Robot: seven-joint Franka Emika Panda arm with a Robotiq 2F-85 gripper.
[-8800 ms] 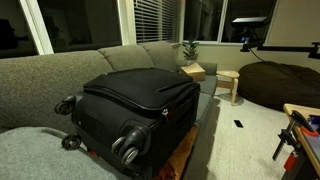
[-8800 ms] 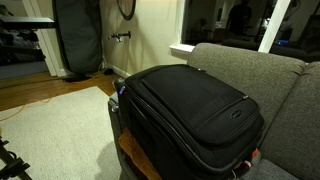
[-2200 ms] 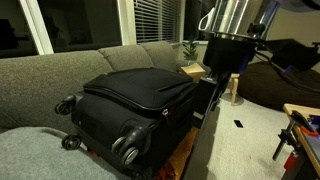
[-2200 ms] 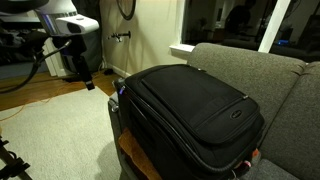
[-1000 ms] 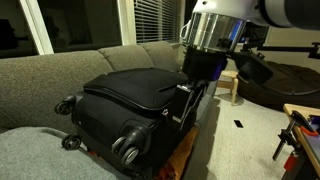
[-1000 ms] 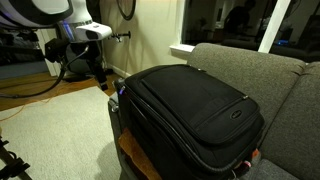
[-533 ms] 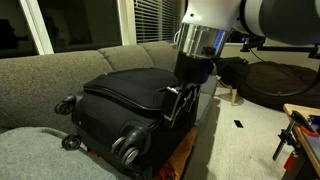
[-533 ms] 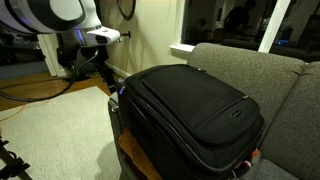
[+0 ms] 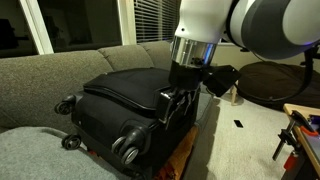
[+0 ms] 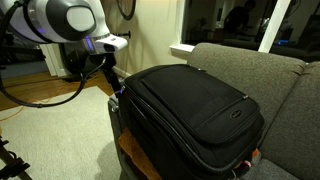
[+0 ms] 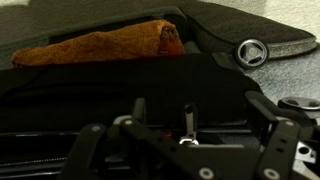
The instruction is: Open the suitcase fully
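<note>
I will next ease my gripper closer to the suitcase's side and close on the small metal zipper pull [image 11: 188, 120], since it lies just ahead between my spread fingers.
The black fabric suitcase [image 9: 135, 100] lies flat and closed on the grey sofa, wheels [image 9: 128, 148] toward the camera; it also shows in the other exterior view [image 10: 195, 105]. My gripper [image 9: 173, 103] hangs at the suitcase's long side edge, by the lid seam, and shows at the suitcase's near end in an exterior view [image 10: 112, 82]. In the wrist view the gripper [image 11: 192, 108] is open, its fingers spread wide on either side of a small metal zipper pull [image 11: 188, 120] on the dark suitcase side. Nothing is held. A spinner wheel [image 11: 250, 52] shows at the upper right.
The grey sofa [image 9: 60, 70] carries the suitcase. An orange-brown surface [image 9: 180, 155] lies under its edge. A dark brown beanbag [image 9: 285, 85], a small wooden stool [image 9: 232, 92] and a plant [image 9: 190, 48] stand behind. A black bag [image 10: 75, 40] leans on the wall.
The arm has come into view and moved down and toward the suitcase, bringing the gripper to its side edge. The suitcase has not moved and stays closed.
</note>
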